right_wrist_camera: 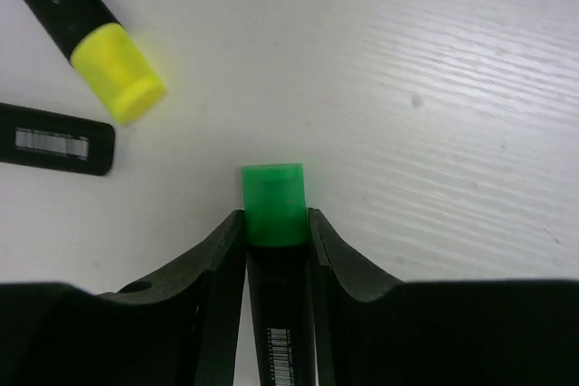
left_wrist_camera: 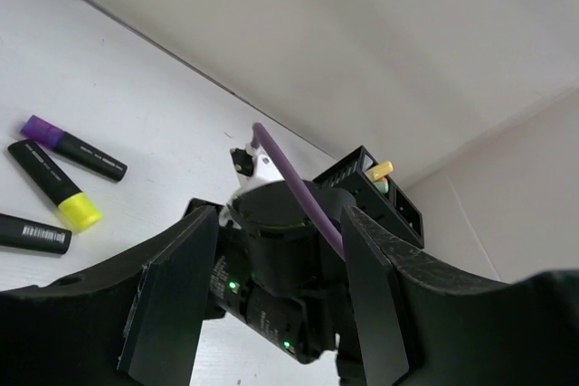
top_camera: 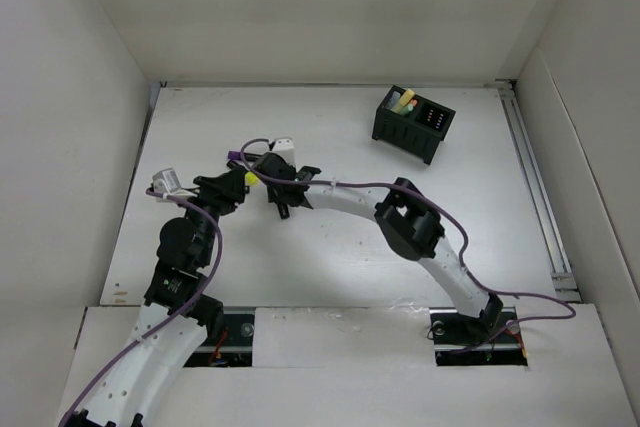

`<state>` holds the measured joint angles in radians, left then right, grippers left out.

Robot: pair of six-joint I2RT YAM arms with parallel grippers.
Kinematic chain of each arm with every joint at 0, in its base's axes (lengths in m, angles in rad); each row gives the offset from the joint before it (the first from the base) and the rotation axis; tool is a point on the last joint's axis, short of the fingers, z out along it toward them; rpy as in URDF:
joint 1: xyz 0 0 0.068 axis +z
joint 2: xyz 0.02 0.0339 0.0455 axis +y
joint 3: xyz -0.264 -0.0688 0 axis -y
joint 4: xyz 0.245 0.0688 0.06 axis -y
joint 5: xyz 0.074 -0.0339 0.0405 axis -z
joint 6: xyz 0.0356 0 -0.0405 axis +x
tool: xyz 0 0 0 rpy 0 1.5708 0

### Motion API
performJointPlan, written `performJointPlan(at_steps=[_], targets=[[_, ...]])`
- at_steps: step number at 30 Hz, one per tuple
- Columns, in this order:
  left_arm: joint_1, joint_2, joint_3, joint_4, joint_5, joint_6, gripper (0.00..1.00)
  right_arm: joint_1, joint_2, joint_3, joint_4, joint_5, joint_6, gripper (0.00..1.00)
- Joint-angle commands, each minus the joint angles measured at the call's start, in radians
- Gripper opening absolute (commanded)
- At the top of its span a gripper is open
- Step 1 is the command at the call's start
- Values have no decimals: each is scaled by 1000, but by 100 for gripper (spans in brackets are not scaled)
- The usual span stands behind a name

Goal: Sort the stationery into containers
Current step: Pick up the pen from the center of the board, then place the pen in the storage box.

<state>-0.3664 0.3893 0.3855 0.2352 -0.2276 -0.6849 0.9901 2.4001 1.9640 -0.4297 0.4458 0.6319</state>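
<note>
The green-capped highlighter rises with my right gripper next and swings outward, to the right in the top view, over the organiser's empty section. The gripper then releases it there, since no pens stand there yet.
My right gripper (right_wrist_camera: 276, 223) is shut on a green-capped highlighter (right_wrist_camera: 273, 201) with a black barrel, held low over the white table. A yellow-capped highlighter (right_wrist_camera: 110, 79) and a black pen (right_wrist_camera: 54, 140) lie just left of it. My left gripper (left_wrist_camera: 280, 223) is open and empty, its fingers framing the right arm's wrist. To its left lie a purple-capped highlighter (left_wrist_camera: 68, 144), the yellow-capped one (left_wrist_camera: 56, 187) and the black pen (left_wrist_camera: 32, 234). The black organiser box (top_camera: 413, 125) stands at the far right and holds several pens. In the top view both grippers, left (top_camera: 238, 189) and right (top_camera: 278, 192), meet near the pens.
White walls close in the table on the left, back and right. A metal rail (top_camera: 540, 197) runs along the right edge. The right arm's purple cable (top_camera: 440, 212) loops over its elbow. The organiser also shows in the left wrist view (left_wrist_camera: 384, 196).
</note>
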Motion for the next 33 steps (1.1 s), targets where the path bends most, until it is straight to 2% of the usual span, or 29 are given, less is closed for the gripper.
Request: performJointPlan(at_steps=[1,4,10,13,16,20,25,33], targets=[[3,-1,6,49,33,-1,53,4,-96,-141,-14,50,22,18],[3,26,-4,49,22,-1,53,-33,-171,-223,38,-11,46,17],[3,72,-5,85,57,-1,53,-157,-455,-390,150,-65,77,16],[3,124,4,96,121,-1,53,-280,-580,-444,173,-24,100,16],[3,183,16,122,152,12,53,-411,-674,-501,216,126,112,14],[3,247,39,131,209,12,55,-601,-684,-491,236,296,124,13],[3,257,30,156,231,12,55,-717,-647,-455,291,395,115,12],[3,257,30,156,217,12,56,-784,-494,-337,338,516,-37,12]])
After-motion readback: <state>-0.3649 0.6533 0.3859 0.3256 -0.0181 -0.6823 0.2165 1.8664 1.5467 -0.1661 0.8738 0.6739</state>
